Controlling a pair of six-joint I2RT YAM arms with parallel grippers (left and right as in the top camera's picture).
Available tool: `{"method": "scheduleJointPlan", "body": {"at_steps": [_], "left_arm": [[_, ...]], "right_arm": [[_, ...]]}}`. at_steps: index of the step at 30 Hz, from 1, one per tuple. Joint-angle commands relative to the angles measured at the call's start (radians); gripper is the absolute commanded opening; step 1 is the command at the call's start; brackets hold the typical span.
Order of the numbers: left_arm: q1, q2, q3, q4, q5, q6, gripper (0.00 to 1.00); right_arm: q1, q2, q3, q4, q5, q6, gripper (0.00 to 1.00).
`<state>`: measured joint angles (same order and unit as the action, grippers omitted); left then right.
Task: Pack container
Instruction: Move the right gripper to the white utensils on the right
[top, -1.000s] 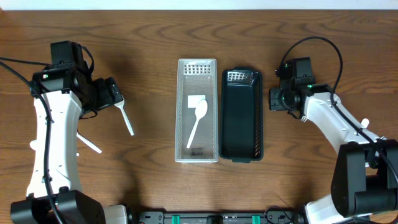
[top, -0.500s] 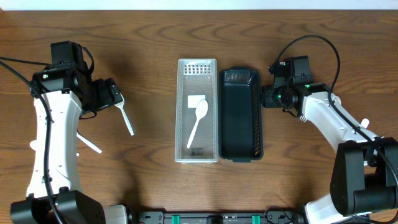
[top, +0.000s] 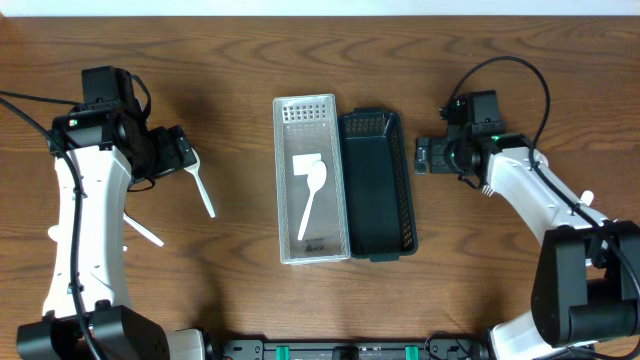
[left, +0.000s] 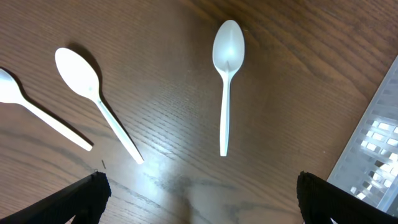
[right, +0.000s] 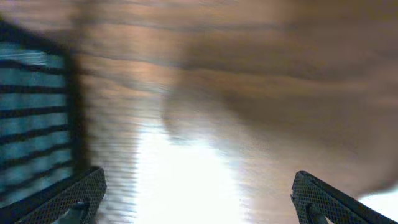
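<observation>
The white fork is below my right gripper and to its right in the overhead view, so I need to move my right gripper that way, turn it and lower it onto the fork's handle.
A clear mesh-ended container (top: 306, 112) lies mid-table with one white spoon (top: 311, 197) and a white label inside. Pressed against its right side is a dark container (top: 376, 200), with nothing in it. My right gripper (top: 424, 157) is open just off the dark container's upper right wall; the right wrist view is blurred, with that wall (right: 31, 112) at the left and nothing between the jaws (right: 199, 193). My left gripper (top: 180, 155) hangs open over three loose white spoons (left: 225, 93) (left: 93, 99) (left: 37, 109), gripping none (left: 202, 193).
Two of the loose spoons show on the wood at the left in the overhead view (top: 201, 190) (top: 143, 230). A corner of the clear container (left: 376, 143) enters the left wrist view at right. Cables loop above the right arm (top: 510, 75).
My right gripper moved left and opened wide. Both containers slid left together, their far ends swinging slightly left. The left arm stayed still.
</observation>
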<state>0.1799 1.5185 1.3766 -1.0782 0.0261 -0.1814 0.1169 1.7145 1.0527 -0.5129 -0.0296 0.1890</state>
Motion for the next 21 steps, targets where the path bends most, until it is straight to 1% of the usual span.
{"method": "scheduleJointPlan", "body": {"at_steps": [1,6,10,16,21], "left_arm": [[0.005,-0.002,0.002,-0.012,-0.011,0.016,0.98],[0.005,-0.002,0.002,-0.014,-0.011,0.016,0.98],[0.005,-0.002,0.002,-0.014,-0.011,0.016,0.98],[0.005,-0.002,0.002,-0.017,-0.011,0.016,0.98],[0.005,-0.002,0.002,-0.017,-0.011,0.016,0.98]], "right_arm": [[-0.039,-0.010,0.061,-0.054,0.167,0.132,0.99],[-0.093,-0.010,0.161,-0.215,0.303,0.311,0.99],[-0.151,-0.005,0.170,-0.243,0.317,0.407,0.99],[-0.242,0.082,0.170,-0.227,0.235,0.417,0.99],[-0.267,0.188,0.170,-0.200,0.192,0.417,0.99]]}}
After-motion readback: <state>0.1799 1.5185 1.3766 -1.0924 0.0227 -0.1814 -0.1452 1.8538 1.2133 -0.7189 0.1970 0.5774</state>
